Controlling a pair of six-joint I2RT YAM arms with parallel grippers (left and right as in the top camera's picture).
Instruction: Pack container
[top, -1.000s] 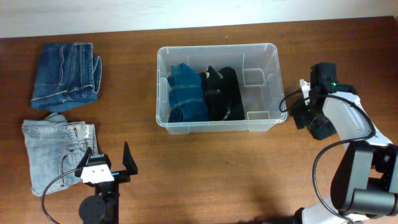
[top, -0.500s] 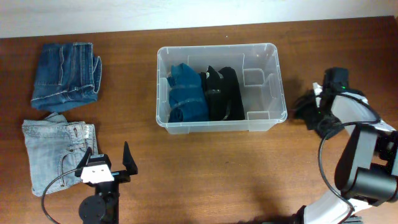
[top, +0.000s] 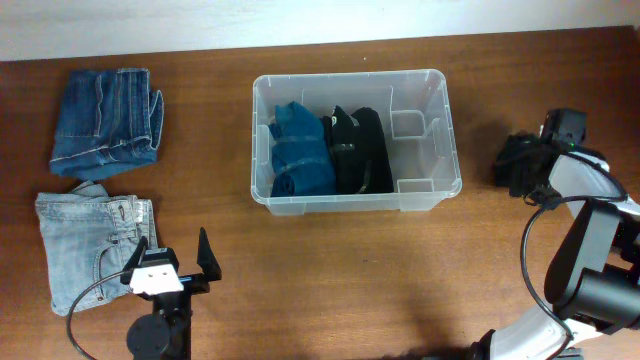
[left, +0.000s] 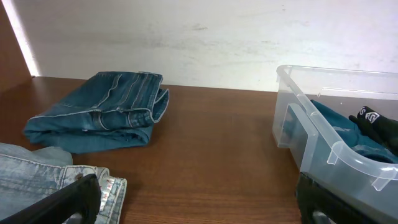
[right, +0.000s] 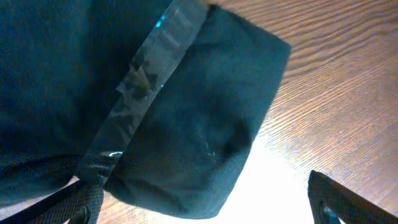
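Note:
The black cloth lies just below the spread fingertips of my right gripper, so that gripper should go down and turn next to close on the cloth's edge by the shiny strip (right: 121, 177).
The clear container (top: 448, 128) stands mid-table holding a folded blue garment (top: 300, 150) and a black garment (top: 360, 150). In the left wrist view its near corner (left: 339, 155) shows at the right. My left gripper (top: 172, 250) is open at the front left beside light jeans (top: 95, 245), with nothing between its fingers (left: 68, 199). Right of the container, my right gripper (top: 528, 170) hangs open just over a black fabric item (top: 508, 160). In the right wrist view this dark cloth (right: 186, 118), with a shiny clear strip, fills the left and middle of the frame ahead of the wide-spread fingertips (right: 329, 199).
Folded dark blue jeans (top: 105, 120) lie at the back left, also seen as jeans (left: 99, 112) in the left wrist view. The light jeans (left: 37, 174) reach under the left finger. A pale wall runs behind the table's far edge.
My right arm has swung right, away from the container's side, and now sits over the black fabric item. Its jaws spread slightly wider. The left arm has not moved.

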